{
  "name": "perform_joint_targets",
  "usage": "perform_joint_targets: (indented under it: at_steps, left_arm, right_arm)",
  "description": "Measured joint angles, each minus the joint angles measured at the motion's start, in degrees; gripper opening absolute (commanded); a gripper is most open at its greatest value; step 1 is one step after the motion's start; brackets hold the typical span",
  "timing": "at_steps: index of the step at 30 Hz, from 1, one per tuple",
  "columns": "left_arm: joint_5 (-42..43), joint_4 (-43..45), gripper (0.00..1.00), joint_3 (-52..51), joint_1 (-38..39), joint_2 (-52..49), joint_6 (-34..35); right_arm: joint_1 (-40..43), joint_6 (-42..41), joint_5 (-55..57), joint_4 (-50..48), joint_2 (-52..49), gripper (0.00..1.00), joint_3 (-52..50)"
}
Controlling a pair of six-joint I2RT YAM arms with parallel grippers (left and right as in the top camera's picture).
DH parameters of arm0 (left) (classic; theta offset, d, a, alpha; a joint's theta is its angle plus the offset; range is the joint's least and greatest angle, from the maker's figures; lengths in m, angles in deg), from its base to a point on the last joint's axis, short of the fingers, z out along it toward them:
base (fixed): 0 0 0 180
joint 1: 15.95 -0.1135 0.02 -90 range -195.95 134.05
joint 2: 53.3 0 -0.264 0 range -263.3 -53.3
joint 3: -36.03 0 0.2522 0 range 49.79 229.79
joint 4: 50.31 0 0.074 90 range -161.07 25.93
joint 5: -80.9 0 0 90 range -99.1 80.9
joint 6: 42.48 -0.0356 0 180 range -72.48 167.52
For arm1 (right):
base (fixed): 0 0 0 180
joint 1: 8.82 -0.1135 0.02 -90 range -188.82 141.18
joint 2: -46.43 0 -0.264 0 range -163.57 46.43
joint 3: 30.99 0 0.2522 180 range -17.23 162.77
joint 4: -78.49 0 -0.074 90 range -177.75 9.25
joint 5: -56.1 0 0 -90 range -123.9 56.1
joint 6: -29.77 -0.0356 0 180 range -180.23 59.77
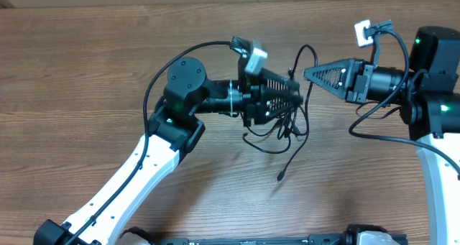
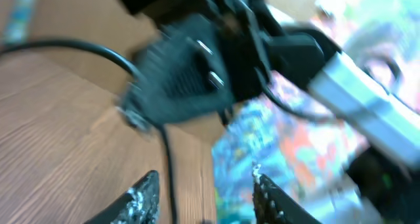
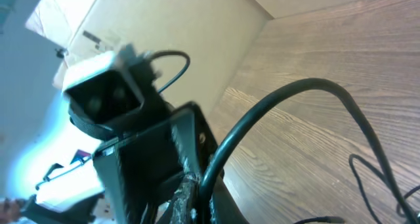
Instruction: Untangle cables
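Next I will swing my right gripper over the tangle (image 1: 288, 124), tilt downward and release the cable, since the tangle lies below and to its left in the overhead view.
The cables (image 1: 279, 130) are thin black cords lying in a loose tangle on the wooden table at centre, with one plug end (image 1: 279, 177) trailing toward the front. My right gripper (image 1: 307, 74) reaches in from the right and is shut on one black cable (image 3: 262, 122) that arcs up and away from its jaws. My left gripper (image 1: 295, 95) sits just left of it over the tangle, jaws open. In the left wrist view a thin cable (image 2: 168, 161) runs between the spread fingertips (image 2: 147, 190) without being pinched.
The two grippers stand tip to tip, very close. The right gripper's body (image 2: 197, 66) fills the left wrist view, blurred. The left arm's wrist camera (image 3: 105, 86) looms in the right wrist view. Bare wooden table (image 1: 86, 72) spreads left and toward the front.
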Motion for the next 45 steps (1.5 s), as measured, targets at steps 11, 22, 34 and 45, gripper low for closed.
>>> perform_joint_targets:
  at_steps: [11,22,34,45]
  left_arm:
    - [8.09,-13.38,0.56,0.00,-0.09,0.00,-15.80]
    - [8.04,-15.45,0.64,0.00,-0.04,0.00,-20.61]
    - [8.04,-15.45,0.63,0.00,1.46,0.00,-20.79]
    - [8.04,-15.45,0.59,0.00,1.46,0.00,-20.79]
  right_arm:
    - [0.09,-14.47,-0.33,-8.44,0.00,0.04,0.00]
    - [0.11,-36.02,-0.55,-18.73,0.00,0.04,0.00]
    - [0.11,-52.65,3.41,-19.80,0.00,0.04,0.00]
    - [0.04,-40.13,6.62,-10.95,0.00,0.04,0.04]
